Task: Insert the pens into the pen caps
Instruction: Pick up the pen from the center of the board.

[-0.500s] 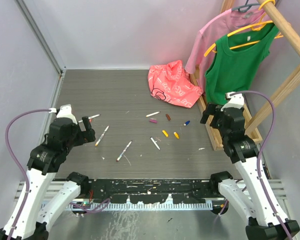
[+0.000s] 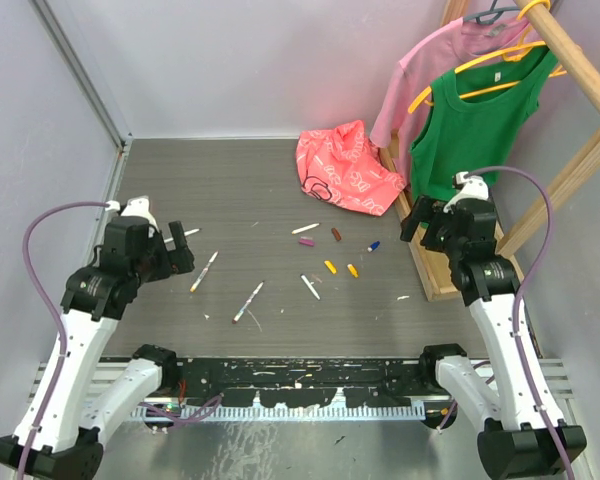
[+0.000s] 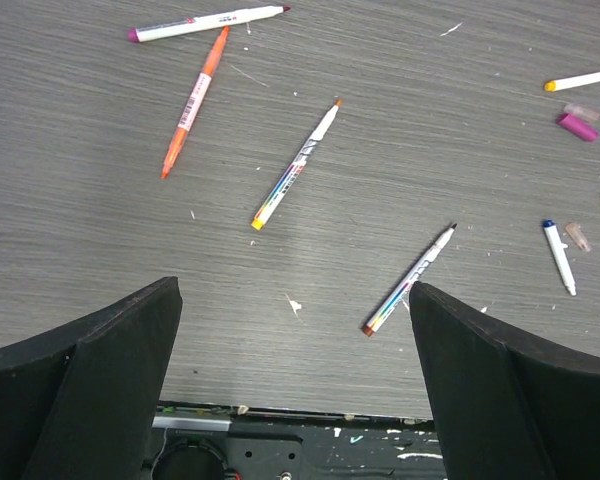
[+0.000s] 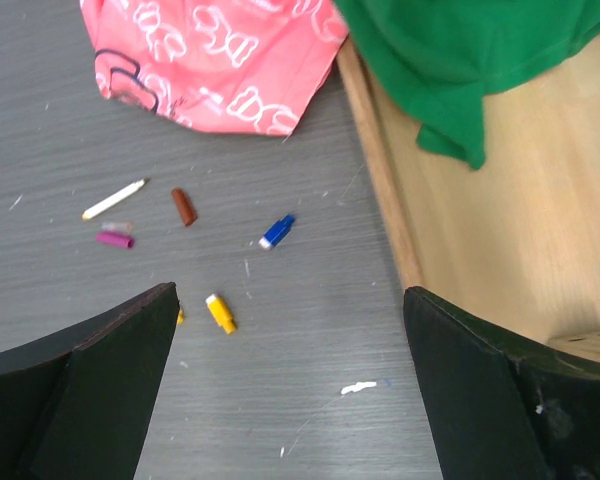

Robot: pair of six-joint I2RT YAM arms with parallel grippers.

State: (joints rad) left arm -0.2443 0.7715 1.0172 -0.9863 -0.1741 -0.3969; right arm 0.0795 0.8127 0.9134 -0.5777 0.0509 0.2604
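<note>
The middle of the yellow-ended pen is below the left gripper and to its right in the top view, so the left gripper should next go down that way, straddle the pen and close.
Several thin pens lie on the grey table: one beside my left gripper [image 2: 185, 233], two left of centre [image 2: 204, 271] [image 2: 248, 301], a short one [image 2: 310, 287] and one farther back [image 2: 305, 228]. The caps lie mid-right: purple [image 2: 306, 241], dark red [image 2: 337, 236], blue [image 2: 374, 245], yellow [image 2: 330, 266] and orange [image 2: 352, 270]. My left gripper [image 2: 175, 255] is open and empty, above the table; its view shows an orange pen [image 3: 193, 100] and white pens [image 3: 295, 165] [image 3: 410, 280]. My right gripper [image 2: 417, 222] is open and empty, above the blue cap [image 4: 277, 231] and a yellow cap [image 4: 220, 312].
A pink patterned bag [image 2: 345, 168] lies at the back. A wooden clothes rack [image 2: 435, 270] with a green top [image 2: 470, 130] and a pink shirt [image 2: 420, 70] stands at the right, close to my right arm. A black rail [image 2: 300, 375] runs along the near edge.
Both arms have shifted a little, the left gripper slightly right and back, the right wrist slightly back. The pens and caps have not moved.
</note>
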